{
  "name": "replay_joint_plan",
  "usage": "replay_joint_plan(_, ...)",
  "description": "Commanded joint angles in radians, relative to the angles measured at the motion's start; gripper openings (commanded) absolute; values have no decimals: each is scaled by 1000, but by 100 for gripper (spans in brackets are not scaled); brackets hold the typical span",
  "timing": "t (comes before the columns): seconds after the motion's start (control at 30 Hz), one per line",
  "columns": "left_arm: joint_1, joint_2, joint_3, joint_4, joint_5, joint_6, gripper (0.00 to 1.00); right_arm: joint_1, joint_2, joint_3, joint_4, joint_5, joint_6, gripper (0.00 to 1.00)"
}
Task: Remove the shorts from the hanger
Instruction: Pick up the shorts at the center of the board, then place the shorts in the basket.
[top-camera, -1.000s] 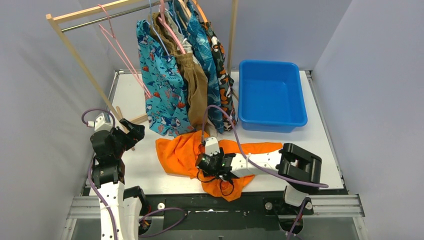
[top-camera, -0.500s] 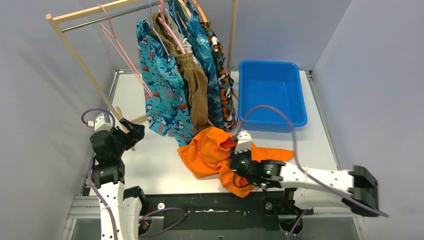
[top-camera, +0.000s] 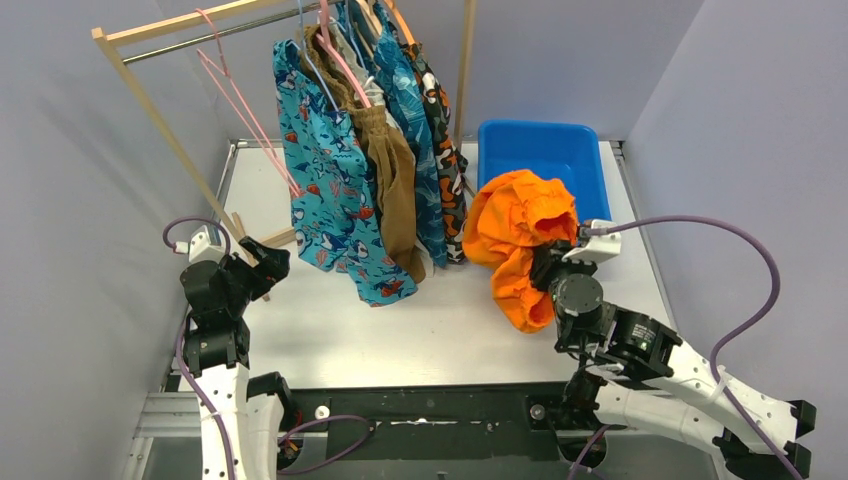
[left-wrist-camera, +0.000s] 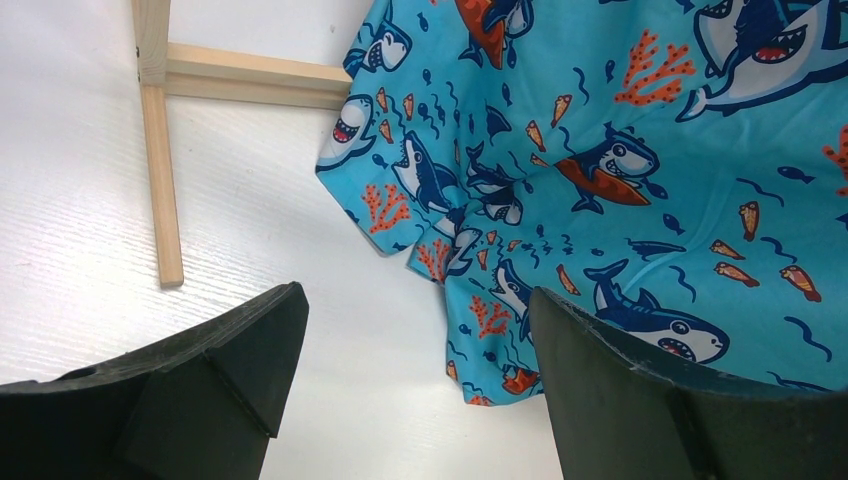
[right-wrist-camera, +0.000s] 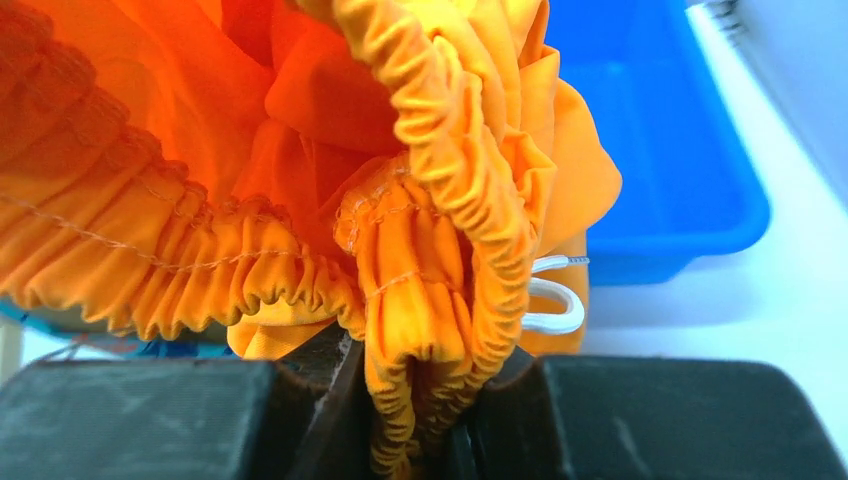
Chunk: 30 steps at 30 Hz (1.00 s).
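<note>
The robot's right gripper will carry the orange shorts (top-camera: 520, 235) outward over the open blue bin (top-camera: 560, 155) and go down inside to release them, because the shorts' folds still hang outside the bin's near rim.
My right gripper (top-camera: 545, 262) is shut on the bunched waistband of the plain orange shorts (top-camera: 520, 235) and holds them in the air at the near left corner of the blue bin (top-camera: 560, 155). In the right wrist view the orange shorts (right-wrist-camera: 300, 150) fill the frame and their elastic band is pinched between the fingers (right-wrist-camera: 600, 420). Teal shark-print shorts (top-camera: 325, 170), brown shorts (top-camera: 392, 180), blue patterned shorts (top-camera: 420, 150) and camouflage shorts (top-camera: 448, 160) hang on the rack. My left gripper (top-camera: 268, 262) is open and empty, low by the shark-print shorts (left-wrist-camera: 600, 150).
The wooden rack (top-camera: 150, 100) stands at the back left, its foot (left-wrist-camera: 160, 150) on the table near my left gripper. An empty pink hanger (top-camera: 240, 95) hangs on the rail. The blue bin also shows in the right wrist view (right-wrist-camera: 680, 130).
My right gripper has lifted the orange shorts off the table and carried them right and back, up beside the blue bin. The left arm has not moved.
</note>
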Motion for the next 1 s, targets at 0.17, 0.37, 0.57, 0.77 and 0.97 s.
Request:
replay_joint_plan(0.17, -5, -4, 3, 59, 21, 13, 82, -174, 195, 300, 87, 20, -315, 0)
replay_joint_plan(0.37, -4, -6, 9, 36, -38, 0, 82, -612, 402, 504, 122, -492, -334, 0)
replay_joint_plan(0.57, -7, -3, 2, 49, -12, 1, 83, -874, 654, 856, 92, -807, -288, 0)
replay_joint_plan(0.77, -6, -1, -3, 58, -1, 3, 83, -914, 830, 1094, -6, -841, -307, 0)
replay_joint_plan(0.97, -6, -1, -6, 62, 4, 4, 83, -988, 847, 876, 118, -925, -276, 0)
